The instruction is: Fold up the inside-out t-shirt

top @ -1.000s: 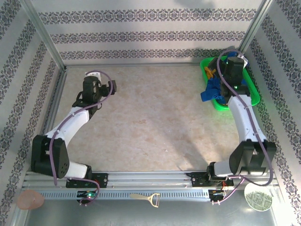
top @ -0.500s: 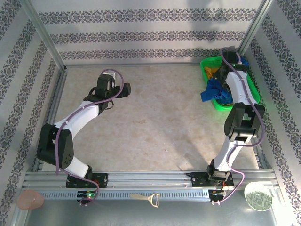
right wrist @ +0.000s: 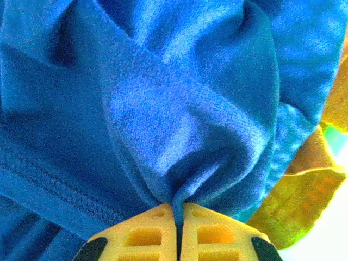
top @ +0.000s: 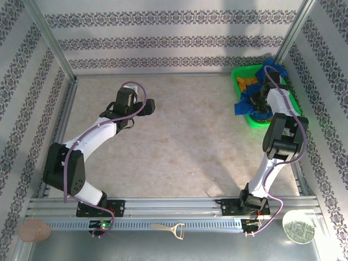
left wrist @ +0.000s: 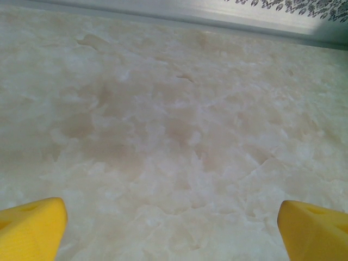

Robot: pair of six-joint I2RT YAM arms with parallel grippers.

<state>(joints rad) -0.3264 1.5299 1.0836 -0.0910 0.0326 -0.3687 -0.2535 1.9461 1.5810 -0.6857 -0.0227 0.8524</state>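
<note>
I will next lift my right gripper out of the basket (top: 250,122) and bring the fold over the bare tabletop to let go of it, because that space is between my grippers.
The royal-blue t-shirt (top: 247,103) hangs bunched out of the green basket (top: 250,122) at the back right, one part lifted high near the corner post. My right gripper (right wrist: 179,209) is shut on a pinched fold of that blue t-shirt (right wrist: 179,109), cloth squeezed between its yellow fingers (right wrist: 147,234). In the overhead view the right gripper (top: 270,66) is at the middle of the basket. My left gripper (top: 149,105) hovers over the bare table (top: 179,147) at the back left, open, its yellow fingertips (left wrist: 30,225) wide apart with nothing between them.
A mustard-yellow garment (right wrist: 304,201) lies in the basket beside the blue cloth. Patterned walls and metal posts close in the table on three sides. A vegetable peeler (top: 171,229), a round dish (top: 298,227) and a pink object (top: 35,230) lie on the front ledge.
The right arm has moved down and toward the front and is now gripping part of the blue t-shirt at the middle of the basket. The left gripper has moved right and slightly toward the middle of the table.
</note>
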